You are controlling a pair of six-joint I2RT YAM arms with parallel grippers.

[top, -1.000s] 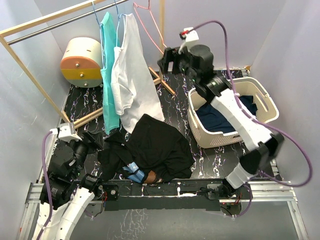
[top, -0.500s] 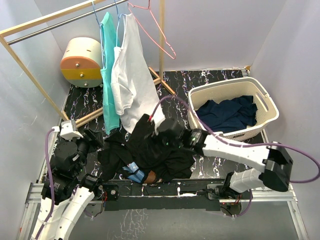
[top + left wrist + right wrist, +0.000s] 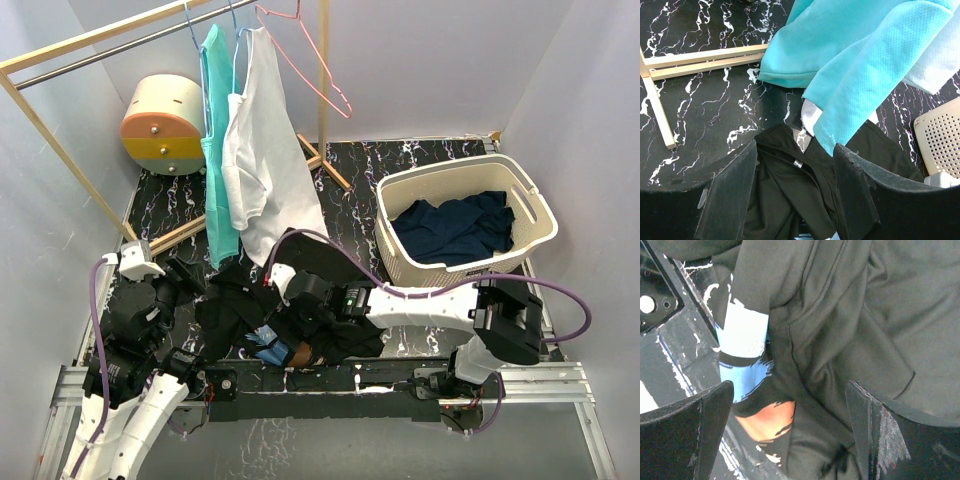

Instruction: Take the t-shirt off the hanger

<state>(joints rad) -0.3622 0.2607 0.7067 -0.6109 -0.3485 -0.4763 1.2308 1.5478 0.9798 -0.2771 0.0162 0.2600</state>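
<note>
The black t-shirt's fold by the blue print lies below my right gripper, so the gripper comes down to the left in the top view onto it next, as cloth bunches up there.
A black t-shirt (image 3: 310, 285) with a blue, white and orange print (image 3: 747, 355) lies crumpled on the table, off any hanger. An empty pink hanger (image 3: 305, 55) hangs on the rail. Beside it hang a white t-shirt (image 3: 262, 150) and a teal t-shirt (image 3: 215, 120), each on a blue hanger. My right gripper (image 3: 298, 330) (image 3: 790, 435) is open, low over the black shirt's near edge, with cloth between its fingers but not pinched. My left gripper (image 3: 185, 278) (image 3: 795, 185) is open above the black shirt's collar (image 3: 790, 165), holding nothing.
A white laundry basket (image 3: 535, 205) with dark blue clothes stands at the right. A cream, orange and yellow drum (image 3: 163, 125) sits at the back left. The wooden rack's base bars (image 3: 705, 57) lie on the black marbled table (image 3: 440, 310).
My right arm has swung down from beside the pink hanger to the black shirt on the table, then slid left, and its jaws have opened wider. The left arm has barely moved.
</note>
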